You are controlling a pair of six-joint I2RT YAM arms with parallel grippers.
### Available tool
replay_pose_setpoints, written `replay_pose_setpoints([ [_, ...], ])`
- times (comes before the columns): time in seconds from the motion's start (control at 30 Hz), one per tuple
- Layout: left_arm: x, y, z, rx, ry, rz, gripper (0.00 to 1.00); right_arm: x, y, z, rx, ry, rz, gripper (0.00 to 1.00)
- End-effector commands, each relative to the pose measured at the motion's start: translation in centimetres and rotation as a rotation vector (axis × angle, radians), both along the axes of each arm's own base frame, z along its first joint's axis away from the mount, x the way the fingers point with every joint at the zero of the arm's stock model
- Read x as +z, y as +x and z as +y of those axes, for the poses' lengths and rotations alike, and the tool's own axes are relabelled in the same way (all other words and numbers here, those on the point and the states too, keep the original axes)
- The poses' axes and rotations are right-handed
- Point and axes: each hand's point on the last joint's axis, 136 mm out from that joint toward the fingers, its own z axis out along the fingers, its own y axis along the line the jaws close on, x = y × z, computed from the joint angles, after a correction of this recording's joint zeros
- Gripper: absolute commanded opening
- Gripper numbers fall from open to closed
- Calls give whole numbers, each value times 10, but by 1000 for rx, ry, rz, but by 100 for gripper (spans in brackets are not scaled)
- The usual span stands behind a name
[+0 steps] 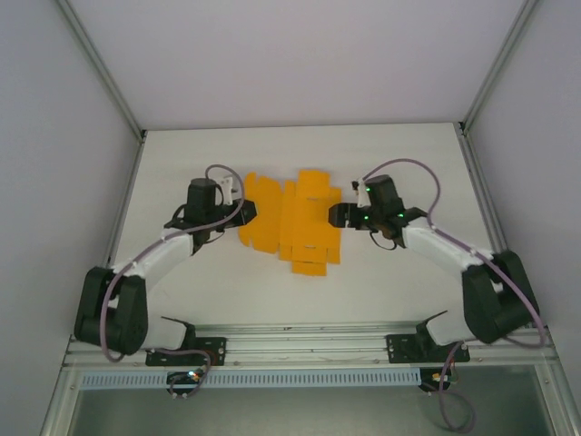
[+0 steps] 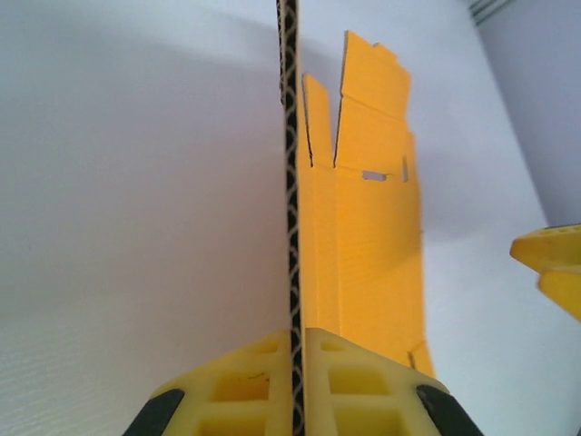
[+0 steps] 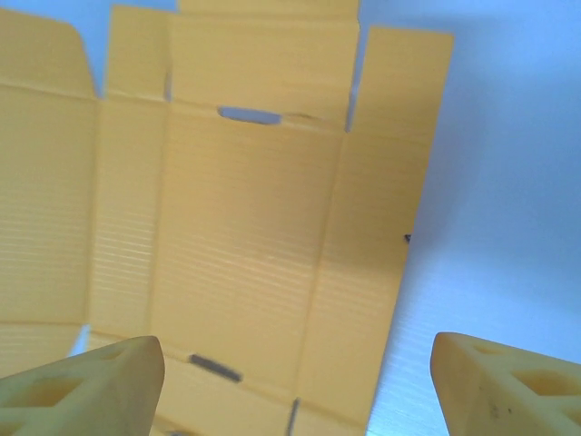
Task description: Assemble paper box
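My left gripper lifts the pinched corrugated edge (image 2: 294,304) higher above the white table next, then opens to release it. My right gripper stands at the sheet's opposite edge, hence this move.
The paper box (image 1: 289,221) is a wide orange flapped sheet, spread out unfolded at the middle of the white table. My left gripper (image 1: 247,212) is shut on the sheet's left edge; in the left wrist view its yellow fingers (image 2: 254,381) pinch the corrugated edge (image 2: 290,182) seen end-on, with the sheet (image 2: 372,236) stretching away to the right. My right gripper (image 1: 334,216) is open at the sheet's right edge. In the right wrist view its fingertips (image 3: 100,377) stand wide apart over the orange panels (image 3: 245,209), holding nothing.
The white table (image 1: 408,163) is walled by grey panels left, right and behind, with metal posts at the back corners (image 1: 466,125). A metal rail (image 1: 300,341) carrying both arm bases runs along the near edge.
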Motion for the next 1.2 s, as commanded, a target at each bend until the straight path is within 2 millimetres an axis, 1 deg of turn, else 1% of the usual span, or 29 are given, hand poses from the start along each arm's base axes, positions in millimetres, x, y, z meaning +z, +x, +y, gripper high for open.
replay_pose_setpoints([
  [0.0, 30, -1, 4, 47, -67, -47, 0, 11, -13, -1, 65, 154, -5, 79],
  [0.07, 45, -6, 3, 45, -118, -84, 0, 15, -15, 0, 96, 241, -2, 78],
  [0.17, 63, -15, 3, 43, -166, -124, 0, 9, -15, 2, 118, 287, 24, 77],
  [0.33, 82, -27, 4, 33, -221, -168, 0, 5, -9, 14, 161, 365, 33, 75],
  [0.43, 93, -34, 4, 26, -259, -191, 0, 3, -3, 18, 170, 393, 41, 71],
  [0.47, 97, -36, 5, 22, -266, -199, 0, 3, -1, 19, 178, 402, 41, 68],
  [0.53, 102, -40, 4, 11, -283, -212, 0, 6, 1, 24, 205, 429, 33, 64],
  [0.57, 103, -42, 4, 11, -290, -216, 0, 7, 2, 25, 209, 437, 31, 58],
  [0.67, 104, -43, 9, 33, -278, -225, 0, 10, 4, 23, 199, 433, 29, 29],
  [0.77, 98, -41, 15, 67, -238, -216, 0, 12, 2, 19, 185, 401, 16, 3],
  [0.8, 95, -41, 16, 75, -233, -207, 0, 14, 1, 19, 189, 392, 8, 0],
  [0.9, 85, -40, 18, 92, -220, -192, 0, 19, -4, 17, 204, 372, -24, 0],
  [0.93, 80, -39, 19, 101, -207, -185, 3, 20, -5, 16, 207, 358, -34, 0],
  [0.97, 72, -38, 22, 118, -184, -168, 20, 18, -4, 13, 193, 330, -36, 0],
  [1.0, 62, -38, 28, 146, -141, -145, 56, 16, -5, 10, 190, 292, -34, 0],
  [1.03, 50, -38, 37, 184, -79, -118, 98, 12, -7, 7, 198, 228, -23, 0],
  [1.07, 40, -38, 47, 228, -19, -94, 100, 3, -10, 2, 199, 134, -3, 0],
  [1.13, 18, -42, 72, 327, 107, -43, 100, -9, -17, -4, 234, -47, 34, 0],
  [1.17, 11, -45, 84, 371, 163, -24, 100, -15, -21, -4, 260, -114, 52, 0],
])
